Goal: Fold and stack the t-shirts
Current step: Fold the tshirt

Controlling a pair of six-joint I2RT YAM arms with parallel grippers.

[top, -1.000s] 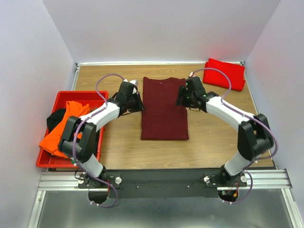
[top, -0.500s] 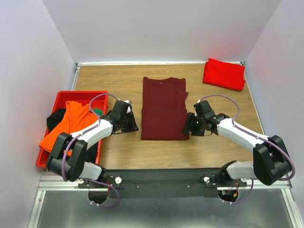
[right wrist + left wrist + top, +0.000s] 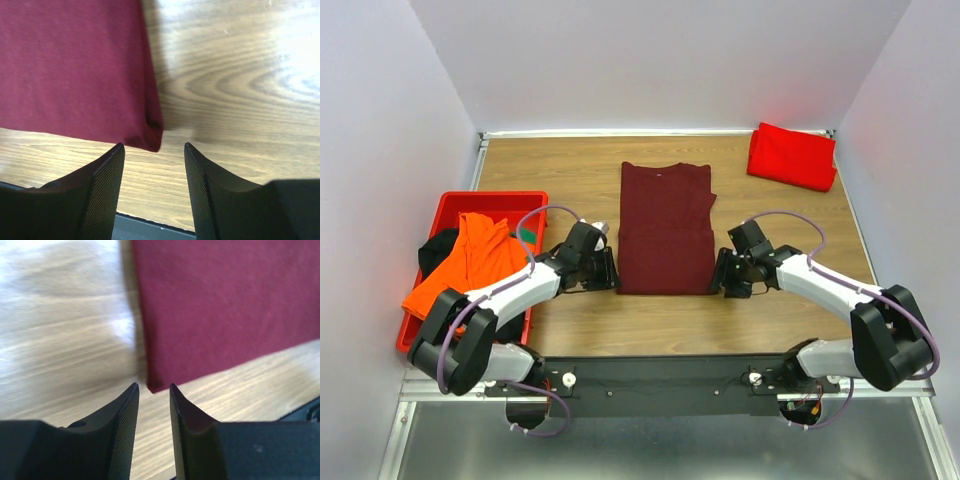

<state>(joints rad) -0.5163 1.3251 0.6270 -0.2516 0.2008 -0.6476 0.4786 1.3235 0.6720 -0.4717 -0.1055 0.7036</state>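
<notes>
My left gripper should lower and close on the maroon t-shirt's near tray-side corner, just beyond its open fingers.
A dark maroon t-shirt lies flat in a long folded rectangle mid-table. My left gripper sits at its near left corner, jaws open a little and empty; the left wrist view shows that corner just beyond the fingertips. My right gripper sits at the near right corner, open and empty; the right wrist view shows that corner just ahead of the gap. A folded bright red t-shirt lies at the far right. An orange t-shirt and a black one lie in the tray.
A rigid red plastic tray stands at the left edge of the wooden table. White walls close in the back and both sides. The black arm mount runs along the near edge.
Both grippers have moved down along the maroon shirt's sides, from its upper half to its near corners. The shirt has not moved.
</notes>
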